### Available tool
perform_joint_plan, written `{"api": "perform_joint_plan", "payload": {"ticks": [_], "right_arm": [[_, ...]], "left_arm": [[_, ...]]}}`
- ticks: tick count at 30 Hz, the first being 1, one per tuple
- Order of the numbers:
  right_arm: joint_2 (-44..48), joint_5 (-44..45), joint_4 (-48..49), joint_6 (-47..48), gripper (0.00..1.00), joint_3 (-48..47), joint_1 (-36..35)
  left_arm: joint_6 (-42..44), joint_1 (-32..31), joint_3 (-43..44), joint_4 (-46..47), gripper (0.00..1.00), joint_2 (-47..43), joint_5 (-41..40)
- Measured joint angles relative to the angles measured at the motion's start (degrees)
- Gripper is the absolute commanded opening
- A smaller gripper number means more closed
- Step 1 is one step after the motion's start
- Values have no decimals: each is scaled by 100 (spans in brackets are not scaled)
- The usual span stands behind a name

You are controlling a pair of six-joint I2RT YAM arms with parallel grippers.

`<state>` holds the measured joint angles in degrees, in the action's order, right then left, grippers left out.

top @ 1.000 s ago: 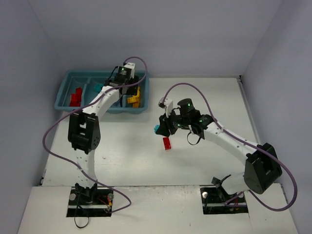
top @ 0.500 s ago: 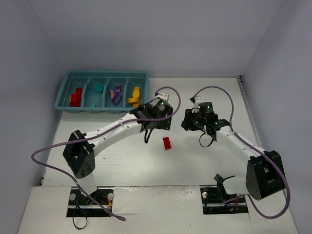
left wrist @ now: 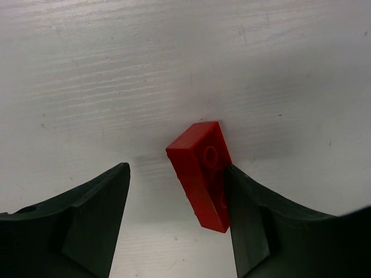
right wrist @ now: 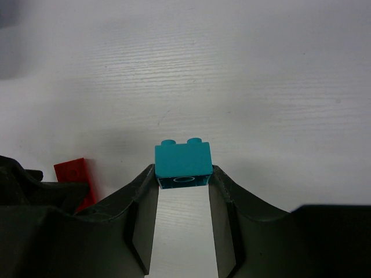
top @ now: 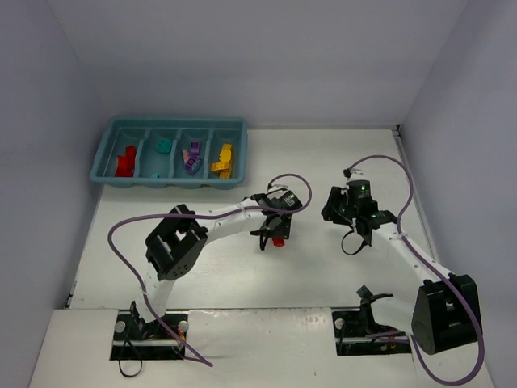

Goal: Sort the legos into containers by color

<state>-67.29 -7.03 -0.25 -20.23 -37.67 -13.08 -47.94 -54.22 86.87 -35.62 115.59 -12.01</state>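
Note:
My right gripper will go left in the top view, toward the tray's teal section, and release the teal brick (right wrist: 182,165) on the tabletop short of the tray.
A red brick (left wrist: 203,174) lies on the white table between the open fingers of my left gripper (left wrist: 177,174) and touches the right finger (left wrist: 249,214). In the top view the left gripper (top: 271,236) sits low over the red brick (top: 279,241) at mid-table. My right gripper (right wrist: 182,179) is shut on a teal brick (right wrist: 182,165), studs up, held above the table. It is to the right of the left one in the top view (top: 331,208). The teal-blue tray (top: 174,123) at the far left holds red (top: 123,162), teal (top: 164,146), purple (top: 192,158) and yellow (top: 223,160) pieces, one colour per compartment.
The red brick (right wrist: 75,176) and part of the left gripper (right wrist: 23,191) show at the lower left of the right wrist view. Purple cables loop off both arms. Grey walls close the table at the back and both sides.
My left arm has swung from over the tray down to the red brick at mid-table. My right arm has drawn back to the right with the teal brick.

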Motion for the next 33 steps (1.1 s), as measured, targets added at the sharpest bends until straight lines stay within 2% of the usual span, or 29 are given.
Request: {"api": "perform_joint_plan", "payload": {"ticks": [4,7,8,12,19,24,28,30,33], "right_arm": [[2,24,-26,-42,0,70,15],[2,24,-33,-42,0,72,35],[2,26,-33,-39,0,72,35],[2,24,-31,-35,0,72,35],[0,-22,-22,24,0,72,35],[-81,-328,28,116,0,59,13],[-361,-525,87,229,0,-31,-181],[-514,-612,96,302,0,-109,-376],[-758,-697,107,472,0,-313,-732]], "left_arm": [[-107,0,66,42,49,111,35],[-179,0,66,72,34,125,74],[-203,0,66,103,22,125,96],[-236,2,66,199,0,125,162],[-101,59,-35,203,0,22,96],[415,494,-278,-131,0,-850,-160],[1193,1598,-221,-236,0,-1906,-341],[1679,2441,33,-269,0,-2225,-400],[2247,3766,459,-232,0,-2218,-446]]}}
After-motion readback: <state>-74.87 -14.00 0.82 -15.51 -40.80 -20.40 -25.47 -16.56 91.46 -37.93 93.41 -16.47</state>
